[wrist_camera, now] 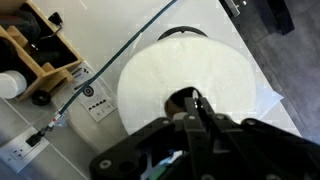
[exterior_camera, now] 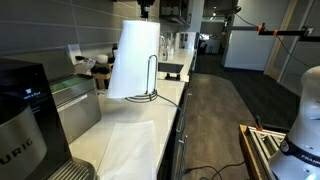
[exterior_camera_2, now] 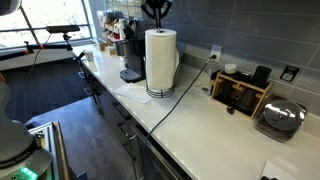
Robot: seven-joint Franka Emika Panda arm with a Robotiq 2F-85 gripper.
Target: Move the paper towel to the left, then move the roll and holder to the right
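Observation:
My gripper should carry the holder's post and the roll past the dark cable onto the open counter before the wooden organiser and then let go, because that part of the counter is empty.
The roll and holder (exterior_camera_2: 160, 60) are held up above the white counter, a tall white cylinder on a dark round base (exterior_camera_2: 160, 93) with a thin wire arm (exterior_camera: 152, 75). My gripper (exterior_camera_2: 156, 12) comes down from above onto the roll's top. In the wrist view its fingers (wrist_camera: 195, 100) are pressed together at the dark core hole of the roll (wrist_camera: 150, 80), shut there on the holder's centre. The paper towel (exterior_camera: 125, 148) lies flat on the counter beside the base. It also shows as a pale sheet (wrist_camera: 278, 100) past the roll's edge.
A coffee machine (exterior_camera: 20, 115) stands at one end of the counter. A wooden organiser (exterior_camera_2: 240, 92) and a clear canister with a round shiny lid (exterior_camera_2: 282, 120) sit at the other. A dark cable (exterior_camera_2: 188, 95) crosses the counter to a wall outlet (exterior_camera_2: 214, 52). The counter edge (exterior_camera: 180, 110) drops to the floor.

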